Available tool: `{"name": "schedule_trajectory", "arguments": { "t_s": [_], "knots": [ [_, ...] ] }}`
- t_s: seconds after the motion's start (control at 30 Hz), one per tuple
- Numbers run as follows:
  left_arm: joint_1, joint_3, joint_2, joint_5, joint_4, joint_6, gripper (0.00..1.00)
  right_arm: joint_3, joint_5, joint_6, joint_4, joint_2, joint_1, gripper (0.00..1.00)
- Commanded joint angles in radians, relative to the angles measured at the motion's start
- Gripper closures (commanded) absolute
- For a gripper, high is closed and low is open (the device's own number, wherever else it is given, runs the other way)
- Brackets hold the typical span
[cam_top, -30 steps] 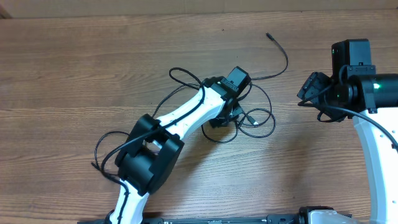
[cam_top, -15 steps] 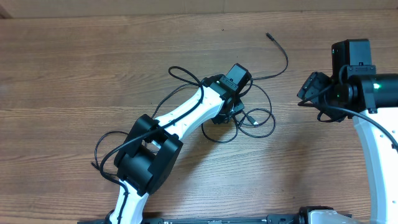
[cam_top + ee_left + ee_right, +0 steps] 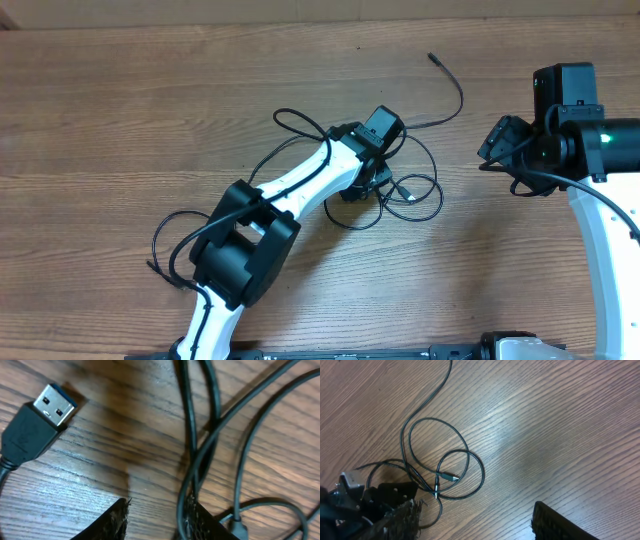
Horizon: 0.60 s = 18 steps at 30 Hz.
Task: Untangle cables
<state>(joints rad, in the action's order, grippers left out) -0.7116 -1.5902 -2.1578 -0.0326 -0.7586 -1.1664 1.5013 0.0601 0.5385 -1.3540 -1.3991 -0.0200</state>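
Note:
My left gripper lowers slightly next, onto the thin black cable curving beside the end of one finger, then closes around the cable there.
The cables (image 3: 415,192) lie in a tangle of thin black loops at the middle of the wooden table. One strand arcs away to a small plug (image 3: 432,57) at the back. My left gripper (image 3: 378,183) is down on the tangle's left side. In the left wrist view it (image 3: 157,515) is open with bare wood between the fingers, and one cable strand (image 3: 192,460) runs along the inside of the right finger. A black USB plug (image 3: 42,415) lies to the left. My right gripper (image 3: 497,143) hangs open to the right of the tangle, and in its own view it (image 3: 476,510) holds nothing. A silver-tipped plug (image 3: 452,477) sits inside the loops.
A thicker black wire (image 3: 165,245), the left arm's own, loops along the arm. The table's far edge (image 3: 300,22) runs along the top of the overhead view.
The left arm's elbow has shifted slightly up and to the right while its gripper stays on the tangle. The cables and the right arm have not moved.

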Motion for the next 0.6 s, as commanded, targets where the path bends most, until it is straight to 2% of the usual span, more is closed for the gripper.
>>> {"name": "schedule_trajectory", "arguments": {
  "t_s": [0.0, 0.2, 0.3, 0.57],
  "knots": [
    [-0.016, 0.008, -0.028, 0.014, -0.003, 0.026, 0.61, -0.003, 0.014, 0.004, 0.005, 0.011, 0.003, 0.30],
    [-0.016, 0.014, -0.029, 0.019, -0.022, 0.026, 0.63, -0.003, 0.014, 0.004, 0.005, 0.011, 0.003, 0.30],
    [-0.016, 0.019, -0.029, 0.030, -0.042, 0.026, 0.75, -0.003, 0.014, 0.004, 0.005, 0.011, 0.003, 0.30],
    [-0.018, 0.051, -0.030, 0.027, -0.043, 0.013, 0.72, -0.003, 0.014, 0.004, 0.005, 0.011, 0.003, 0.30]
  ]
}}
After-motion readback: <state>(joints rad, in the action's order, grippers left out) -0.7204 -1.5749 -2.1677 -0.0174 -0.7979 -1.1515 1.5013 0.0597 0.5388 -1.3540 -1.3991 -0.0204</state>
